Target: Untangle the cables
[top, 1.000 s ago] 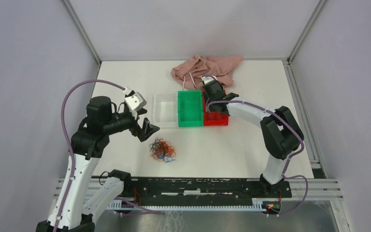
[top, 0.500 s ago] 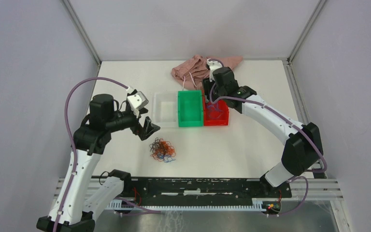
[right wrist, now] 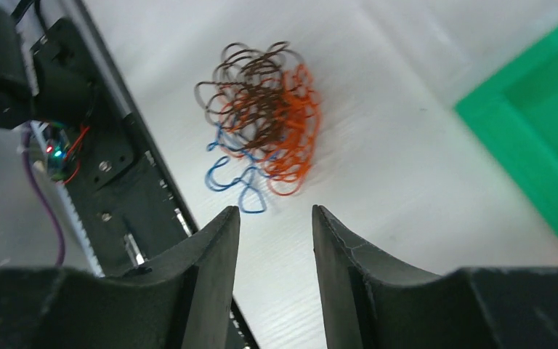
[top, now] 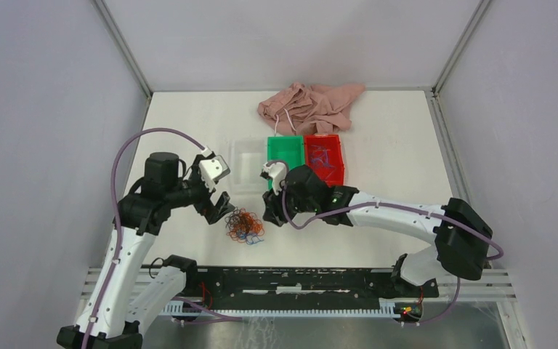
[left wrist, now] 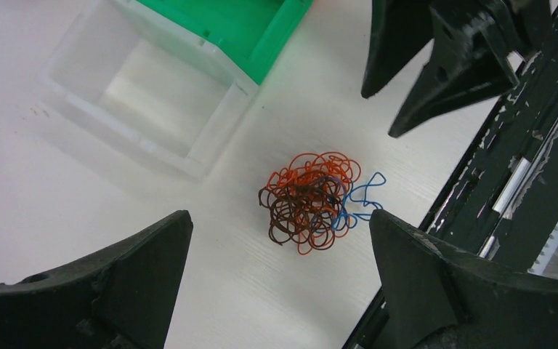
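Observation:
I need to lower my right gripper back and toward the tangle, onto its near blue loop (top: 253,241) (right wrist: 225,179), which sticks out from the brown and orange-red wires.
The cables (top: 245,225) form a palm-sized tangle of orange-red, dark brown and blue curly wires on the white table near its front edge. They also show in the left wrist view (left wrist: 312,201) and the right wrist view (right wrist: 265,116). My left gripper (top: 221,206) is open and empty just left of the tangle, its fingers wide apart above it. My right gripper (top: 271,212) is open and empty just right of the tangle, with a narrower gap. Some blue and red strands (top: 323,159) lie in the red bin.
A clear bin (top: 244,169), a green bin (top: 285,156) and a red bin (top: 341,169) stand in a row behind the tangle. A pink cloth (top: 309,106) lies at the back. The black base rail (top: 298,280) runs along the near edge.
My right arm has swung from the red bin down and left to the right side of the tangle. My left gripper has moved slightly right and down toward the tangle.

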